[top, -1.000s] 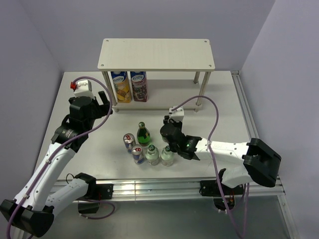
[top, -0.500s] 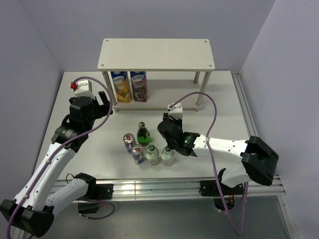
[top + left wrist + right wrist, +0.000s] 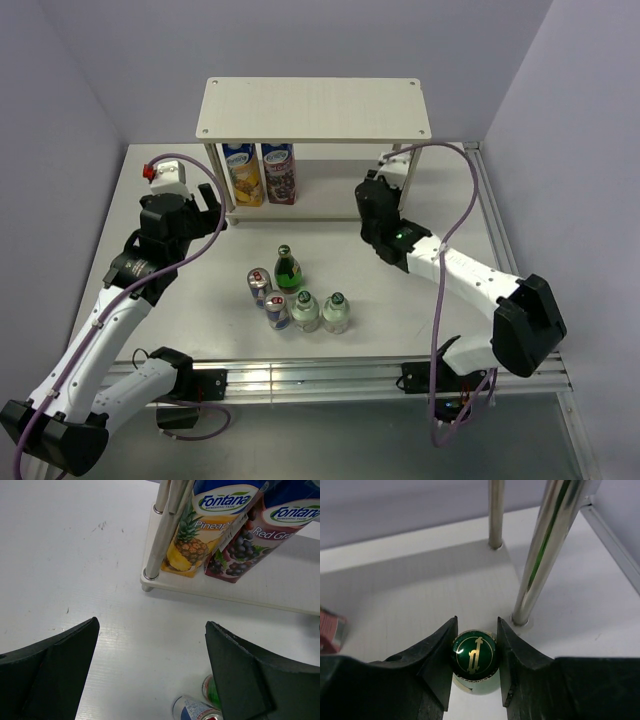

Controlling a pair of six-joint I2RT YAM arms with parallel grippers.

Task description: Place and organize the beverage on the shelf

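The right gripper pushes outward past the shelf's front leg next. It carries the bottle deeper onto the shelf's lower board, where that end of the board stands empty (image 3: 471,591).
My right gripper (image 3: 475,630) is shut on the neck of a glass bottle whose green cap (image 3: 474,653) bears a gold emblem. It holds the bottle upright in front of the right end of the shelf's lower board (image 3: 420,590), just left of the front right leg (image 3: 540,560). In the top view the right gripper (image 3: 372,200) hides this bottle in front of the shelf's top board (image 3: 315,108). A dark green bottle (image 3: 288,268), two cans (image 3: 259,285) (image 3: 277,311) and two clear bottles (image 3: 305,311) (image 3: 335,312) stand clustered on the table. My left gripper (image 3: 151,625) hangs open and holds nothing.
Two juice cartons, pineapple (image 3: 243,173) and red grape (image 3: 279,172), stand at the left end of the lower board. The left gripper (image 3: 208,208) hovers near the shelf's front left leg (image 3: 162,540). A metal rail (image 3: 490,230) runs along the table's right edge.
The right arm swung away from the cluster of drinks, back and to the right, carrying the green-capped bottle to the shelf's lower tier. The left arm stayed put.
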